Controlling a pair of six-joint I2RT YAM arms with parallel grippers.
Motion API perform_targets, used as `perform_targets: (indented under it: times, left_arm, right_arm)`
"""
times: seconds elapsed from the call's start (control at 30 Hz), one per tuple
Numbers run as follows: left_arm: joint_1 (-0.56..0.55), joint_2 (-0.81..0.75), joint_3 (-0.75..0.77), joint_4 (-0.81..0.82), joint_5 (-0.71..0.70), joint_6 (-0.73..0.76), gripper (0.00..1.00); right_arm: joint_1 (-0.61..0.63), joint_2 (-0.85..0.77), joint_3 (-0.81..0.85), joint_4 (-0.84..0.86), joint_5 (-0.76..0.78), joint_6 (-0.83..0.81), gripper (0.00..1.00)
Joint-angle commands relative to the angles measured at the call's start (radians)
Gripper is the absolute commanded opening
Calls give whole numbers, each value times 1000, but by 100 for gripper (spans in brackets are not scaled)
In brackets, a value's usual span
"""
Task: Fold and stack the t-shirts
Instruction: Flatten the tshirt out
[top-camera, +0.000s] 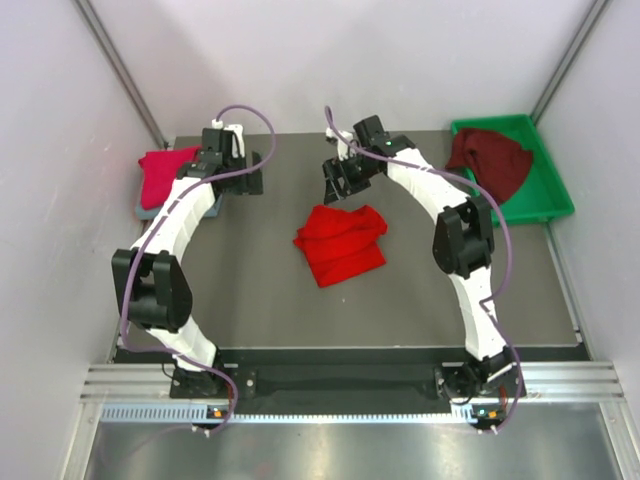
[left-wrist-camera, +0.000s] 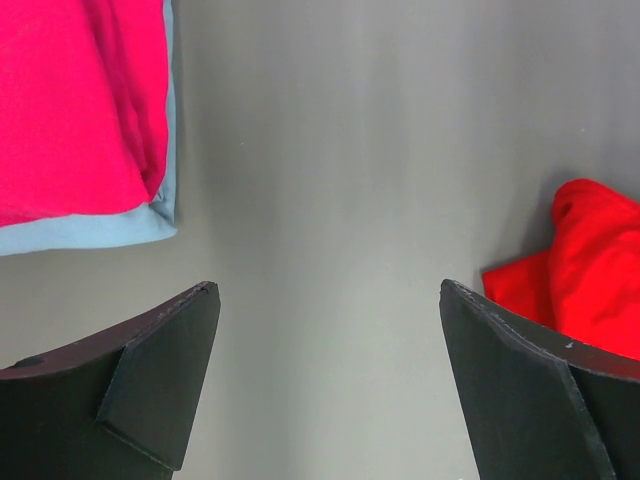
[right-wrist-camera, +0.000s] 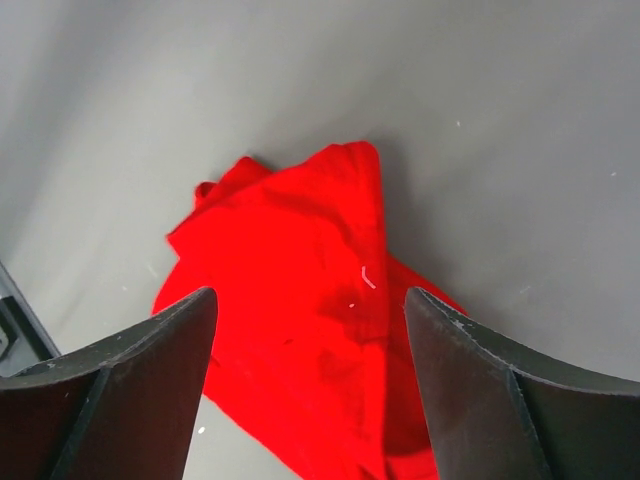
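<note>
The white-marked fold of the red shirt is nearer one fingertip, so the robot's right gripper will shift slightly to the right in the right wrist view, then lower onto the fold.
A bright red t-shirt (top-camera: 341, 243) lies crumpled in the middle of the table; it also shows in the right wrist view (right-wrist-camera: 310, 330) and the left wrist view (left-wrist-camera: 585, 270). A folded crimson-pink t-shirt (top-camera: 163, 172) lies on a folded grey-blue t-shirt (left-wrist-camera: 100, 225) at the far left; the pink one fills the left wrist view's corner (left-wrist-camera: 75, 100). A dark maroon t-shirt (top-camera: 492, 158) lies heaped in the green tray (top-camera: 553, 195). My left gripper (top-camera: 240, 180) is open and empty over bare table (left-wrist-camera: 330, 290). My right gripper (top-camera: 338, 188) is open and empty above the red shirt (right-wrist-camera: 310, 295).
The green tray stands at the back right corner. Grey walls close in the left, right and back sides. Purple cables loop over both arms. The table's front edge meets a metal rail (top-camera: 330, 385) by the arm bases.
</note>
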Motion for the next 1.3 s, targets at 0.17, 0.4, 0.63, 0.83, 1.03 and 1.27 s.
perform_targets:
  times: [0.17,0.4,0.63,0.83,1.03,1.27]
  left_arm:
    - [8,-22,12,42,4,-8,95]
    - [8,-25,13,45,9,-9,95]
    - [8,-31,9,52,6,-11,95]
    - [10,-37,7,55,4,-11,95]
    - [13,-39,4,63,9,-17,95]
    - [14,-45,3,66,12,-20,95]
  right_arm:
    - [3,57,24,-2,28,-25,75]
    - [3,71,18,-8,63,-25,72]
    - [2,71,12,-14,64,-34,54]
    - [2,51,-4,-17,43,-48,38]
    - [3,23,-39,-22,40,-63,35]
    - [2,3,-44,-22,66,-60,0]
